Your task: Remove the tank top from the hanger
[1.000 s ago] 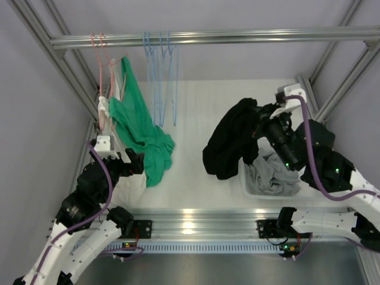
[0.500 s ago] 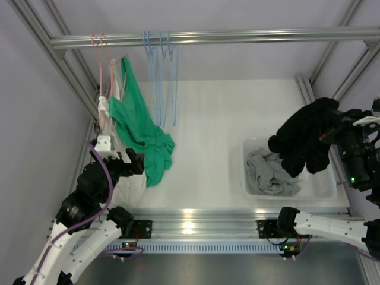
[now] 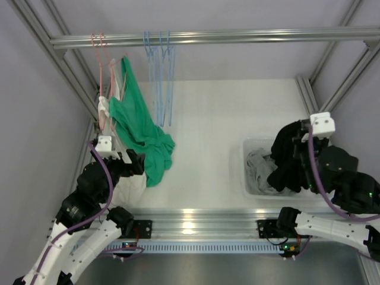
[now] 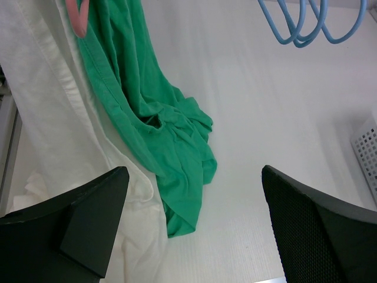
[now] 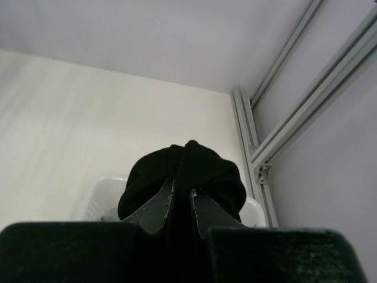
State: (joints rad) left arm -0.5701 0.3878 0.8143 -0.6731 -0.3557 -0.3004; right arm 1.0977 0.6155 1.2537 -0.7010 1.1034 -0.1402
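Note:
Next, the right gripper tilts and lowers the black tank top toward the grey garment (image 3: 264, 173) (image 5: 111, 216), then opens.
My right gripper (image 5: 182, 191) is shut on a black tank top (image 3: 291, 155) and holds it over the white basket (image 3: 245, 181) at the right; the cloth hangs down into the basket and bulges past my fingertips (image 5: 162, 203) in the right wrist view (image 5: 185, 171). My left gripper (image 4: 194, 227) is open and empty, low at the left, beside a green garment (image 3: 139, 133) and a white garment (image 3: 127, 187) that hang from pink hangers (image 3: 102, 65) on the rail (image 3: 237, 38). Both also show in the left wrist view: green (image 4: 153, 124), white (image 4: 53, 118).
Several empty blue hangers (image 3: 161, 71) hang on the rail at mid-left, also in the left wrist view (image 4: 306, 23). A grey garment (image 3: 258, 172) lies in the basket. Aluminium frame posts (image 3: 344, 71) stand at both sides.
My right gripper has carried the black tank top from the table's middle rightward, then down over the basket. The left arm has not moved.

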